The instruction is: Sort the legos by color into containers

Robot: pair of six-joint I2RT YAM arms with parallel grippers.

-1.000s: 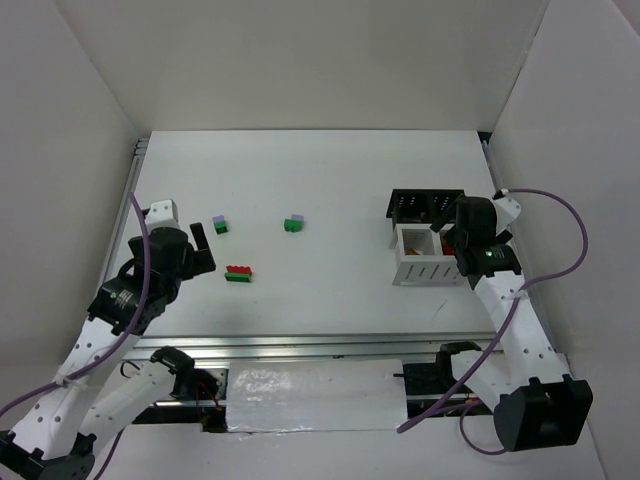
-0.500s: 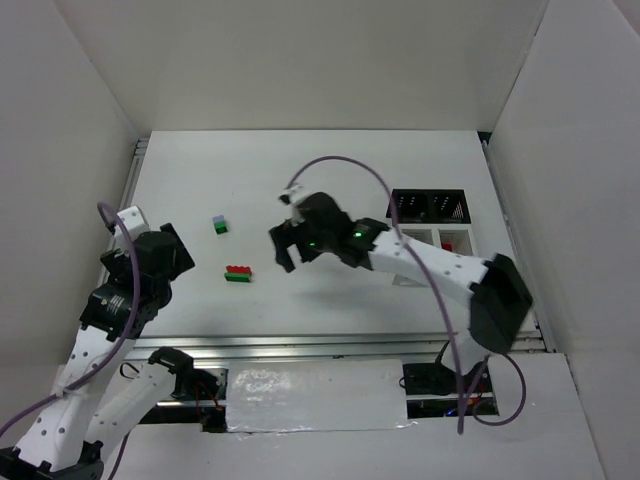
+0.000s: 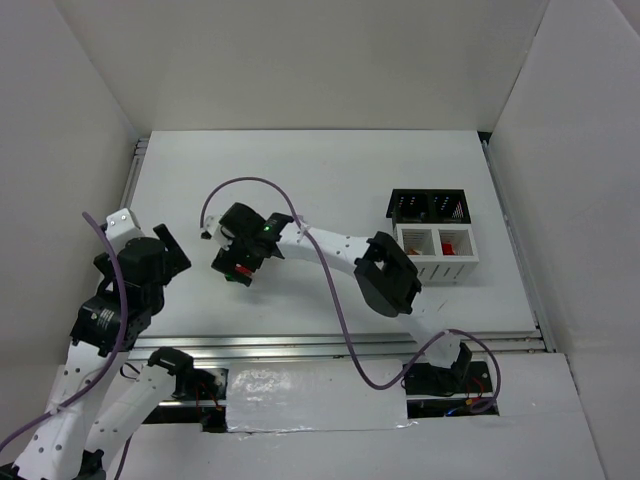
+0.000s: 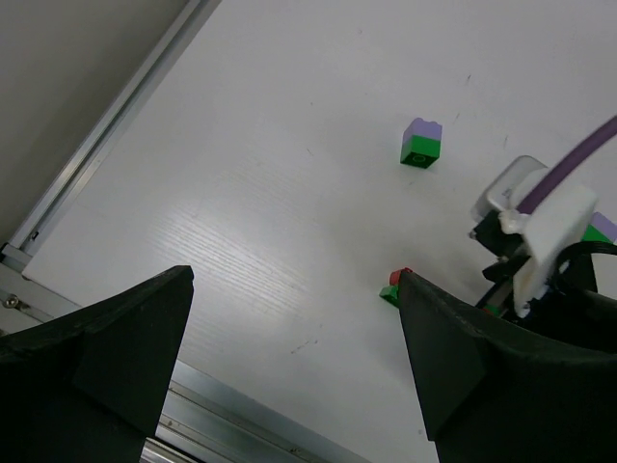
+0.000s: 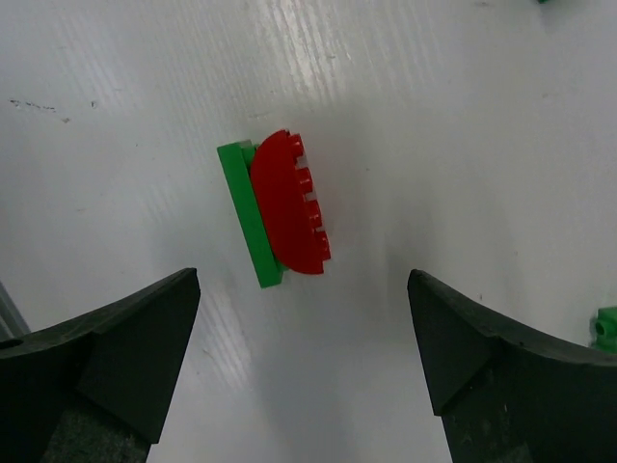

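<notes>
My right gripper lowers over the red brick on its green plate (image 3: pixel 241 272) (image 5: pixel 280 210) next and closes across its long sides. The brick lies below, between the open fingers.
A red brick on a green plate (image 5: pixel 280 210) lies on the white table, just ahead of my right gripper (image 5: pixel 304 301), which is open and empty with one jaw on each side. In the top view that gripper (image 3: pixel 237 266) hovers over the same brick (image 3: pixel 240 273) at mid-left. My left gripper (image 4: pixel 289 386) is open and empty, back at the left (image 3: pixel 168 252). It sees a lavender-on-green brick (image 4: pixel 421 143) and a corner of the red-green brick (image 4: pixel 393 286). The black bin (image 3: pixel 429 205) and the white bin (image 3: pixel 440 268) stand at the right, the white one holding a red piece (image 3: pixel 449 245).
My right arm (image 3: pixel 330 245) stretches across the table's middle with its purple cable looping above. A second lavender brick shows at the edge of the left wrist view (image 4: pixel 603 228). A metal rail (image 4: pixel 106 125) runs along the left edge. White walls enclose the table.
My right arm has swung from the bins across to the left and now hangs over the red-green brick. My left arm has drawn back to the left and nearer.
</notes>
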